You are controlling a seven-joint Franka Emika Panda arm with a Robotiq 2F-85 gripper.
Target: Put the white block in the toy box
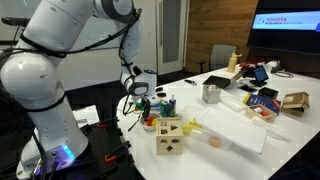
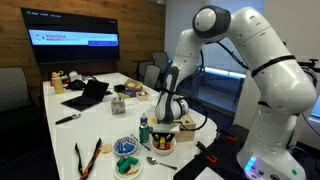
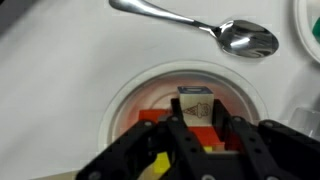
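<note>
My gripper lifts clear of the bowl next, since the bowl's rim encircles the white block. Then it moves across and down onto the toy box's top (image 1: pixel 169 127) to release the block.
The white block (image 3: pixel 196 104) is a pale cube with a small picture on its face. It stands among red and yellow blocks in a white bowl (image 3: pixel 125 95). My gripper (image 3: pixel 203 122) reaches down into the bowl, its two fingers pressed against the block's sides. In both exterior views the gripper (image 1: pixel 141 103) (image 2: pixel 166 120) hangs low over the bowl (image 1: pixel 150 124) at the table's end. The toy box (image 1: pixel 168 135), a light-wood cube with shaped holes, stands just beside the bowl, apart from the gripper.
A metal spoon (image 3: pixel 215 30) lies beyond the bowl. A large flat whitish container (image 1: pixel 235 130) lies next to the toy box. A green drink can (image 1: pixel 211 93), a laptop (image 2: pixel 88 95), bowls of small items (image 2: pixel 127 165) and clutter fill the table.
</note>
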